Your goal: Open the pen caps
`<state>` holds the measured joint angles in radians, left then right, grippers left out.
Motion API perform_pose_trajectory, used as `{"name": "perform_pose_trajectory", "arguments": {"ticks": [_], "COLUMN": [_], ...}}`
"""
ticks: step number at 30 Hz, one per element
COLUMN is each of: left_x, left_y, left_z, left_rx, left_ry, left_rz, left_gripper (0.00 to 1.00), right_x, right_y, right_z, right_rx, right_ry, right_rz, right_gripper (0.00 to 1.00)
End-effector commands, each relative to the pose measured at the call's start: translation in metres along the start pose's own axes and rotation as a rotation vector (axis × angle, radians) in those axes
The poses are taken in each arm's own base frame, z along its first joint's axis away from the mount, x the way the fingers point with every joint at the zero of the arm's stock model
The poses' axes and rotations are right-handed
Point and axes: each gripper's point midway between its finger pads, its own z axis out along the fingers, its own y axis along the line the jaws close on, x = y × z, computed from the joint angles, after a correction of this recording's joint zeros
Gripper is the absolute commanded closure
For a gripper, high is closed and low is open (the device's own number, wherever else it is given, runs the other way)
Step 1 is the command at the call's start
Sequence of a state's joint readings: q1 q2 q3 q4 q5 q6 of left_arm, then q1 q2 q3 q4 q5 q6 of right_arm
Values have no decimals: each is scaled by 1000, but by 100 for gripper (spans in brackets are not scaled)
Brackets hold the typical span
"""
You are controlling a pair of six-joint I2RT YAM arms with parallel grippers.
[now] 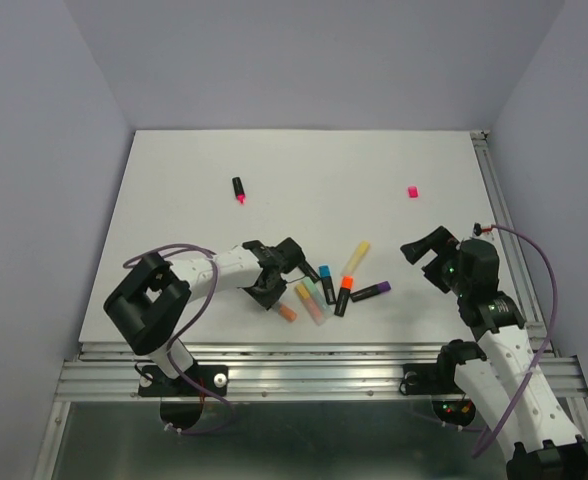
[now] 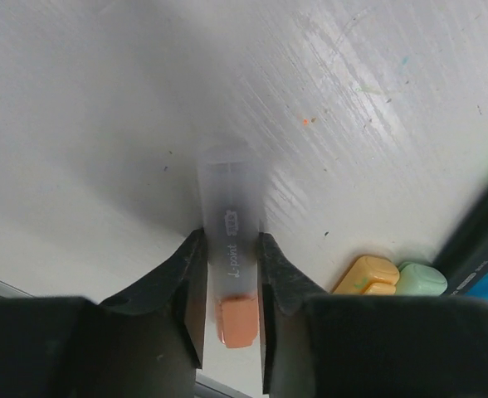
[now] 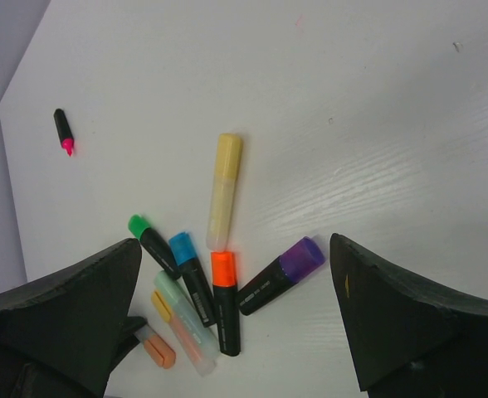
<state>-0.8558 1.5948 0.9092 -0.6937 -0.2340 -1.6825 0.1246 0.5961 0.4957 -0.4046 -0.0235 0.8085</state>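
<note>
I should next lift the highlighter with my left gripper so that my right gripper can pull off its orange cap; it's too early to release it on the empty spot on the tabletop (image 1: 218,204) beside the uncapped black pen.
My left gripper (image 1: 274,283) is low on the table, shut on a pale translucent highlighter (image 2: 229,199). Its fingers (image 2: 190,282) press the barrel just above the peach cap (image 2: 237,319), also seen from above (image 1: 287,312). Beside it lie capped highlighters with a green cap (image 3: 138,225), blue cap (image 3: 182,247), orange cap (image 3: 223,268), purple cap (image 3: 302,256), mint cap (image 3: 166,284) and yellow-orange cap (image 3: 161,303), plus an all-yellow pen (image 3: 226,186). My right gripper (image 1: 429,262) is open and empty, raised to the right of the cluster.
A loose pink cap (image 1: 412,190) lies at the far right. An uncapped black pen with a pink tip (image 1: 239,188) lies at the far middle-left. The table's right rail (image 1: 504,220) runs close to my right arm.
</note>
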Motion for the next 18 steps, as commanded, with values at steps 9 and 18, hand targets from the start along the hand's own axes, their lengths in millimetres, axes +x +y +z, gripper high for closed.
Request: {"name": "perform_pose_trajectory", "arguments": {"ticks": [9,18], "left_x": [-9,-36], "left_y": [-11,-60], "left_z": [-9,-119], "left_rx": [145,625], "left_ry": [-28,-145], "left_rz": [86,243], "left_gripper": [100,100], "right_x": [28,84], "right_y": [40,67], "right_z": [-10,-39], "right_rx": [-250,-600], "right_ry": [174,465], "right_rz": [-85,-198], "right_gripper": [0,0]}}
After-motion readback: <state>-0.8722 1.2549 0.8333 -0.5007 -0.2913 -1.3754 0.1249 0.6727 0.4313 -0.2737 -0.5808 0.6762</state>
